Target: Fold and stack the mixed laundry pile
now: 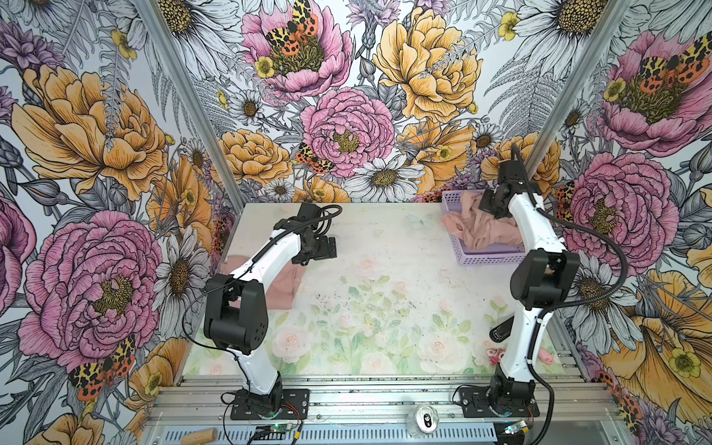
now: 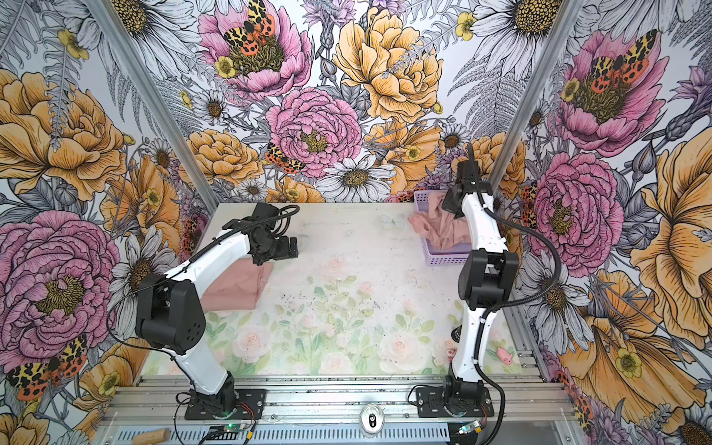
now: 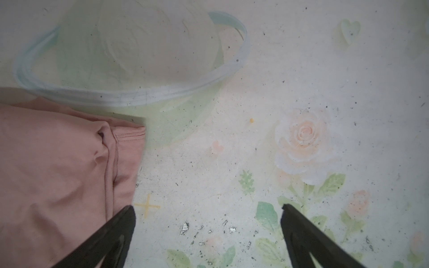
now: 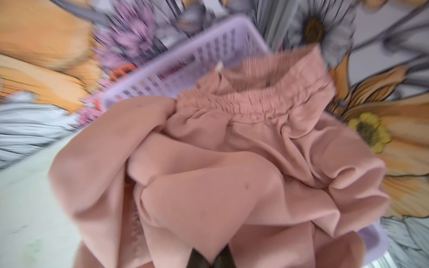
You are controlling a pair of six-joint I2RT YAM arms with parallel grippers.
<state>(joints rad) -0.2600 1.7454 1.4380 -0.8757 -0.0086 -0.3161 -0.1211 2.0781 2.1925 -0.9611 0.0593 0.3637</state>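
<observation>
Next I should raise my right gripper, carry the fold of cloth over the basket's side and down onto the bare tabletop beside it and release it, as that part of the tabletop lies clear.
A single dusty-pink garment (image 1: 477, 231) (image 2: 439, 231) is in a lavender basket (image 1: 489, 259) at the table's back right. One sleeve or leg hangs over the basket's left wall. In the right wrist view, its gathered waistband (image 4: 243, 104) lies on top. My right gripper (image 4: 212, 259) is down in the basket, shut on a fold of pink cloth. One folded pink garment (image 1: 281, 285) (image 3: 58, 174) lies flat at the left. My left gripper (image 3: 208, 206) (image 1: 327, 250) hovers open beside its right edge, holding nothing.
Floral walls close in the table on three sides. A drink can (image 1: 425, 420) and a small wooden cylinder (image 1: 200, 437) lie on the front rail. A black object (image 1: 501, 331) and small pink items (image 1: 547, 356) sit near the right arm's base.
</observation>
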